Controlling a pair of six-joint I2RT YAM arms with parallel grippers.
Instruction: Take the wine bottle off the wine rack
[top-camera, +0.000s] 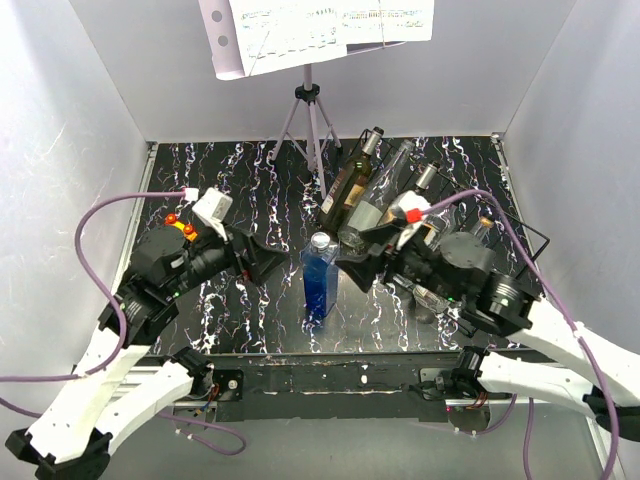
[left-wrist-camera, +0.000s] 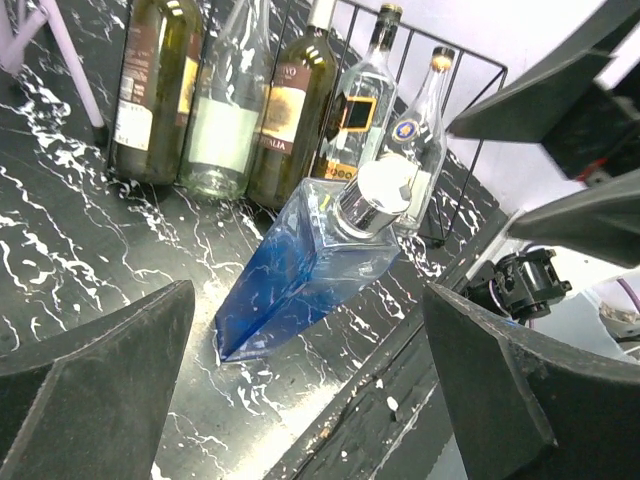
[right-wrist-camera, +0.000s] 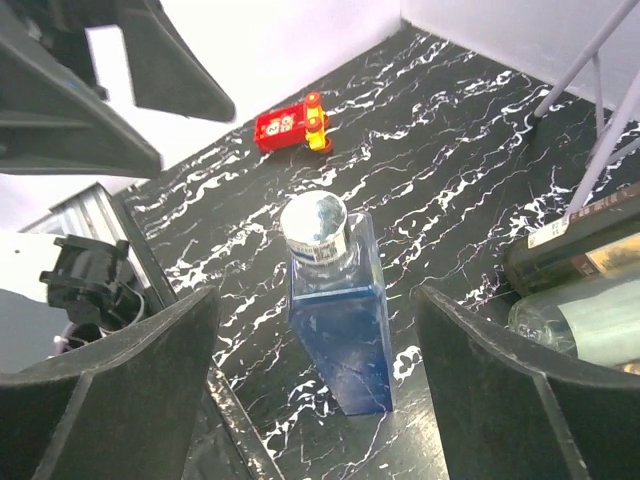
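Note:
My left gripper moves to the right in the top view next, where the blue bottle stands, and closes on the bottle's upper part below the cap.
A blue square bottle (top-camera: 320, 275) with a silver cap stands upright on the black marbled table, apart from the wine rack (top-camera: 536, 236). The rack's black wire frame (left-wrist-camera: 481, 72) holds several wine bottles (left-wrist-camera: 150, 90) leaning at the back right. My left gripper (top-camera: 266, 262) is open just left of the blue bottle (left-wrist-camera: 300, 270), not touching it. My right gripper (top-camera: 354, 268) is open just right of it. In the right wrist view the blue bottle (right-wrist-camera: 340, 330) stands beyond the gap of the right gripper (right-wrist-camera: 318, 300), clear of both fingers. The left gripper (left-wrist-camera: 308, 300) holds nothing.
A grey tripod music stand (top-camera: 310, 110) with sheet music (top-camera: 300, 30) stands at the back centre. A small red and yellow object (right-wrist-camera: 290, 125) lies on the table at the left, near my left arm. White walls close in the table on three sides.

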